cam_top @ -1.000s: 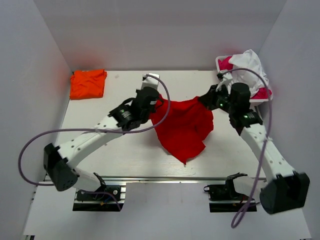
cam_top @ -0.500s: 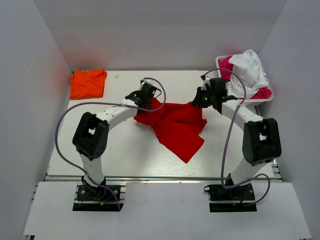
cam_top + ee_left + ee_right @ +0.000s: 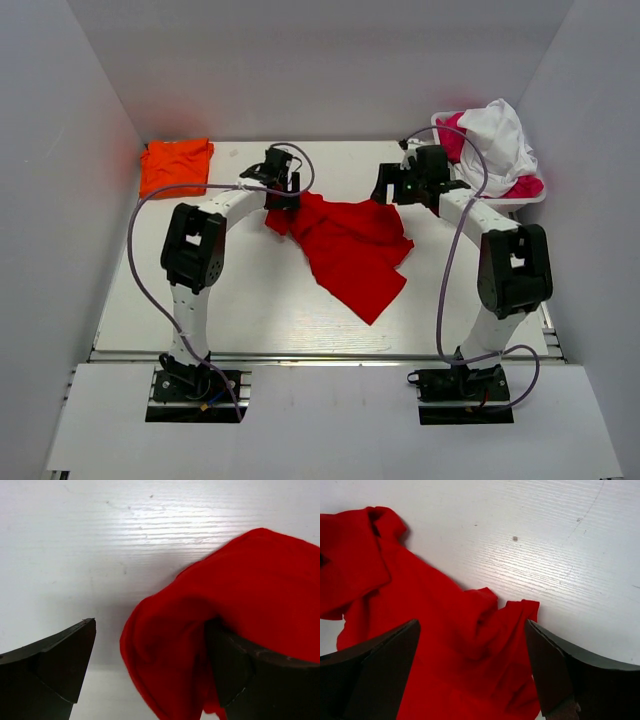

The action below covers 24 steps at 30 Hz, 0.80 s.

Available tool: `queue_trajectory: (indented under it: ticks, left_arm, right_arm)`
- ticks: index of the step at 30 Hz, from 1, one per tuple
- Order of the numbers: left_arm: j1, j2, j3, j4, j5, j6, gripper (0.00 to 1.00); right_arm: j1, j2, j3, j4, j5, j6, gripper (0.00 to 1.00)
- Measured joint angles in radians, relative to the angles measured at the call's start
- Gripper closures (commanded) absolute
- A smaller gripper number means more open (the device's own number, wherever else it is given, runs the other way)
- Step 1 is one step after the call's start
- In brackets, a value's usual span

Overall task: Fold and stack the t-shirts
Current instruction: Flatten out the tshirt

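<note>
My left gripper should next move back and down onto the near corner of the red fold [image 3: 276, 224], below and behind its fingers.
The bright red t-shirt [image 3: 350, 250] lies crumpled on the middle of the white table, its top edge stretched between my two grippers. My left gripper [image 3: 281, 192] stands open over the shirt's left corner. In the left wrist view a red fold [image 3: 165, 645] sits between the wide-apart fingers and leans on the right one [image 3: 250, 675]. My right gripper [image 3: 392, 192] stands open over the right corner. In the right wrist view the bunched red cloth [image 3: 470, 640] lies under the gap. The orange t-shirt [image 3: 176, 166] lies folded at the back left.
A white basket [image 3: 527, 198] at the back right corner holds white cloth [image 3: 500, 135] and pink cloth [image 3: 452, 128]. White walls close in the table on three sides. Both arms reach far back, with purple cables looping beside them.
Both grippers, shut on the red shirt's corners before, now stand open and the shirt lies loose. The arms moved toward the back and the cloth settled lower on the table.
</note>
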Motion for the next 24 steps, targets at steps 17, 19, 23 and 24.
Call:
queue_trajectory:
  ticks: [17, 19, 23, 24]
  left_arm:
    - [0.038, -0.547, -0.47, 0.036, 0.089, -0.039, 0.0]
    - [0.038, -0.536, -0.508, 0.086, 0.135, -0.013, 0.0]
    - [0.027, -0.467, -0.523, 0.13, 0.183, 0.024, 0.03]
    - [0.026, -0.444, -0.518, 0.131, 0.19, 0.029, 0.03]
  right_arm:
    - [0.087, -0.54, -0.425, -0.201, 0.053, 0.094, 0.1]
    - [0.132, -0.538, -0.455, -0.244, 0.045, 0.101, 0.1]
    - [0.237, -0.531, -0.515, -0.303, 0.037, 0.105, 0.1]
    - [0.266, -0.526, -0.523, -0.314, 0.042, 0.106, 0.1]
